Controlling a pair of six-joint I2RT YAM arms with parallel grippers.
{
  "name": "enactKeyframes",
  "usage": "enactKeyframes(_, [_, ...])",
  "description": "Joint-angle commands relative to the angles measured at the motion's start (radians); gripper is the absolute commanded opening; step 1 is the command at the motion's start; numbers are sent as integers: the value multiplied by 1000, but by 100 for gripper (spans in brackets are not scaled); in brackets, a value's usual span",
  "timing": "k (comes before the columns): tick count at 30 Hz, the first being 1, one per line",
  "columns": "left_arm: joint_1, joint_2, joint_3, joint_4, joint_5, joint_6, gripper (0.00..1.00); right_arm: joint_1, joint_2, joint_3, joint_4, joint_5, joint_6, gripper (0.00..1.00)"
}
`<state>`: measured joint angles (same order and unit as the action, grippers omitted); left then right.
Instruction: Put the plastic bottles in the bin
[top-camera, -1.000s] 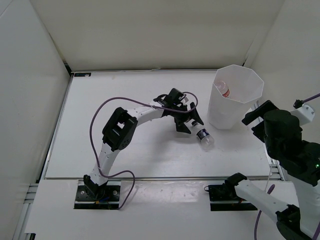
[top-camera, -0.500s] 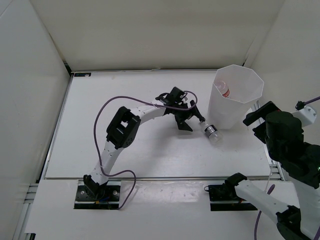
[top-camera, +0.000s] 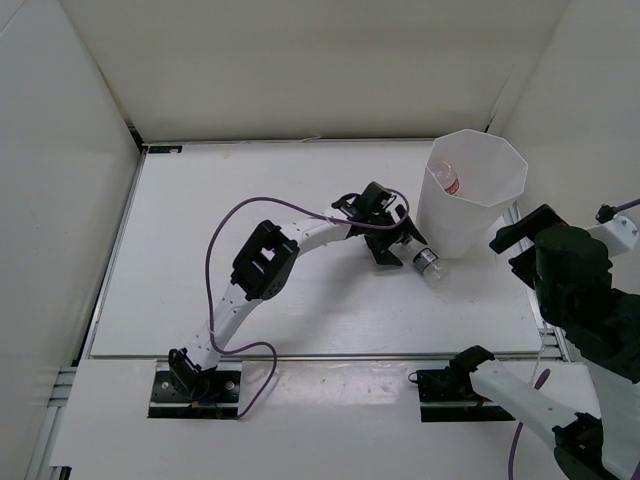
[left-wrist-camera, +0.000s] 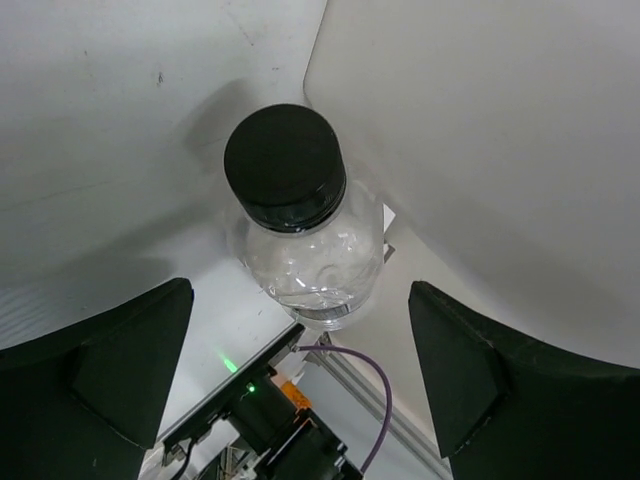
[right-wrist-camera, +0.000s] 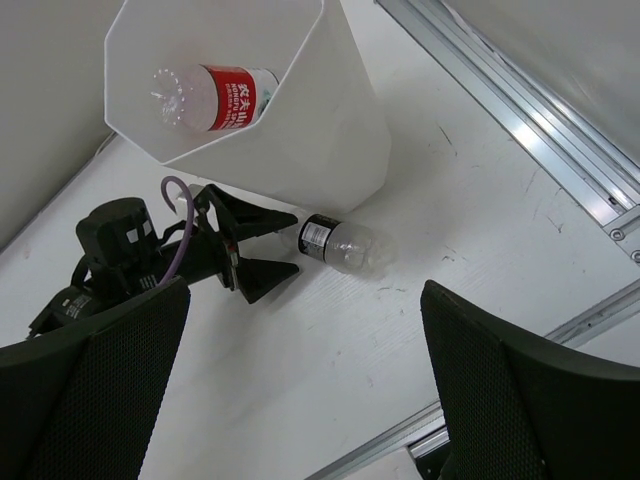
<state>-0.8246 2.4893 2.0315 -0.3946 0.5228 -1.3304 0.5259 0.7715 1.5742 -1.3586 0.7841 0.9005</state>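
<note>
My left gripper moves slightly down over the clear part of the bottle behind the black cap (left-wrist-camera: 305, 248) next, because the bottle still lies beyond the fingers.
The short clear bottle with the black cap (top-camera: 428, 266) lies on its side on the table, at the foot of the tall white bin (top-camera: 490, 210). My left gripper (top-camera: 398, 243) is open just left of it, jaws spread, cap pointing at them. In the left wrist view the bottle (left-wrist-camera: 305, 240) lies just beyond the fingers (left-wrist-camera: 110, 370), not gripped. The bottle with the red cap and red-white label (right-wrist-camera: 215, 95) lies inside the bin (right-wrist-camera: 300, 150). The long white-capped bottle is out of view. My right gripper (right-wrist-camera: 305, 330) is open and empty, high above the table.
The table's right edge has a metal rail (right-wrist-camera: 520, 130) close beside the bin. White walls (top-camera: 300, 70) enclose the table at the back and sides. A purple cable (top-camera: 250, 215) loops over the left arm.
My left gripper has moved right toward the bin. The black-capped bottle has shifted right with it and now lies against the bin's base. The right arm has barely moved.
</note>
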Motion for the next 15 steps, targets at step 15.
enactKeyframes(15, [-36,-3,-5,28,-179,-107,100,-1,-11,26,-102,10,-58,100])
